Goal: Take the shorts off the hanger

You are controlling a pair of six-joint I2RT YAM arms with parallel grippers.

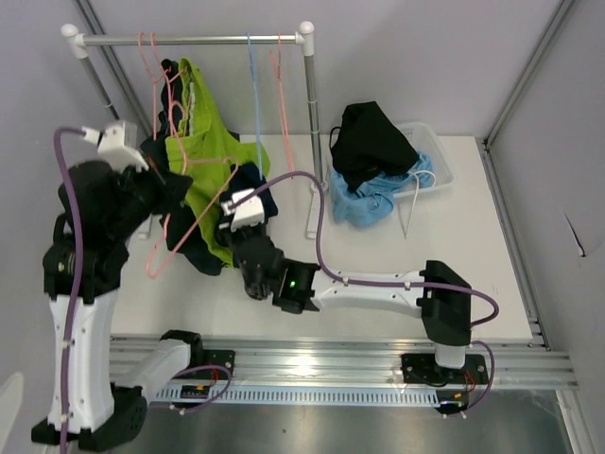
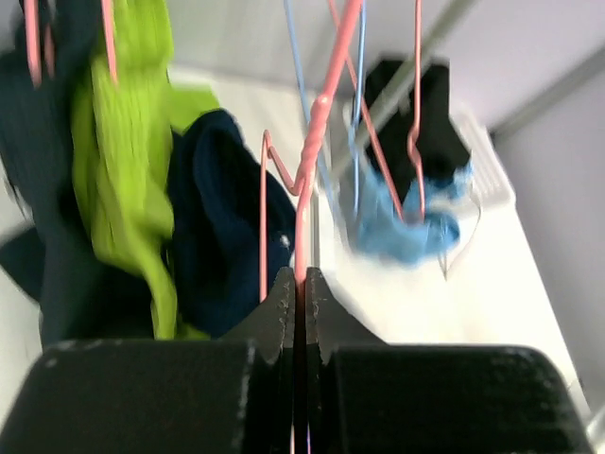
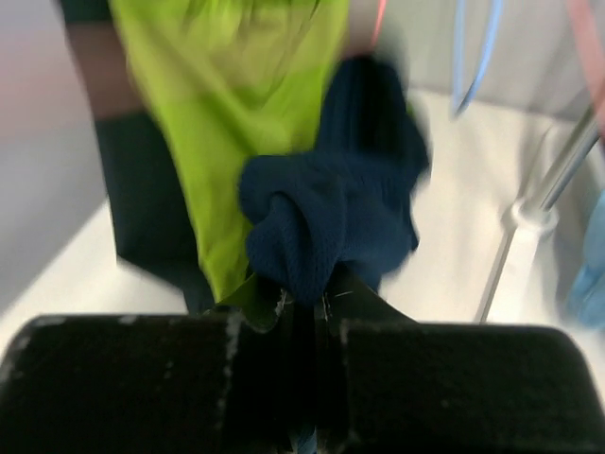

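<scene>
My right gripper lifts outward and toward the right in the top view next. It then lowers to release the navy shorts (image 1: 255, 182) in the white basket (image 1: 437, 156), since others lie there.
Lime green shorts (image 1: 203, 151) hang on the rack, beyond a bare pink hanger (image 1: 161, 251) held off it, with dark blue-green shorts (image 1: 200, 253) behind and navy shorts (image 1: 255, 182) beside them. My left gripper (image 2: 299, 284) is shut on the pink hanger's wire (image 2: 312, 161); in the top view it (image 1: 175, 194) sits left of the green shorts. My right gripper (image 3: 307, 298) is shut on a bunched fold of the navy shorts (image 3: 331, 218), next to the lime green cloth (image 3: 227, 113). Black shorts (image 1: 371, 137) and light blue shorts (image 1: 373, 200) lie in a white basket (image 1: 437, 156).
The white rack's rail (image 1: 189, 40) carries more pink hangers (image 1: 279, 76) and a blue hanger (image 1: 255, 95). Its right post (image 1: 310, 142) stands between the hanging clothes and the basket. A metal frame post (image 1: 529, 76) rises at the back right.
</scene>
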